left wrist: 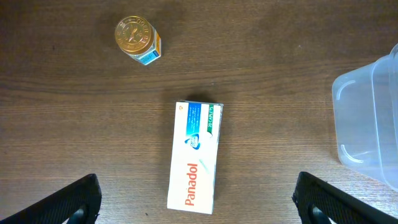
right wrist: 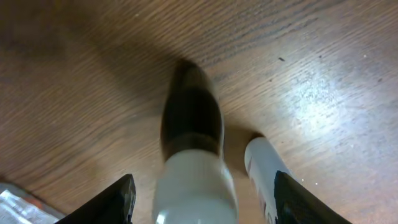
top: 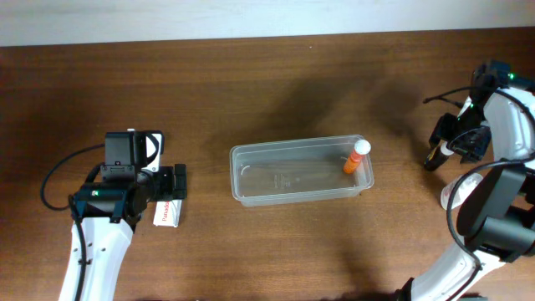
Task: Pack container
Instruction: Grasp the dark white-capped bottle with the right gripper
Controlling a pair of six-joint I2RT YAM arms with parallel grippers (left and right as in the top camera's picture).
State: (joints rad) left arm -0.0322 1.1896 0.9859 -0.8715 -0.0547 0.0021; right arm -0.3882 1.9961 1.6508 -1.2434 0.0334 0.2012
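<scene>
The white cap already sits between the open fingers, so the right gripper will stay nearly in place and close on the dark bottle's cap end (top: 445, 149) (right wrist: 196, 183).
The container (top: 288, 177), a clear shallow tub, sits mid-table with an orange bottle with a white cap (top: 357, 157) at its right end. Its corner shows in the left wrist view (left wrist: 368, 112). My left gripper (top: 171, 184) is open above a white Panadol box (left wrist: 195, 158) lying flat on the table, its fingers (left wrist: 196, 205) wide on either side of the box's near end. My right gripper (top: 441, 150) is open at the far right. Between its fingers (right wrist: 202, 202) lies a dark bottle with a white cap (right wrist: 189, 124), blurred and very close.
A small jar with a gold lid (left wrist: 137, 38) stands beyond the Panadol box. A white bottle (right wrist: 264, 165) lies just right of the dark bottle. A corner of the clear tub (right wrist: 15, 202) shows at the lower left of the right wrist view.
</scene>
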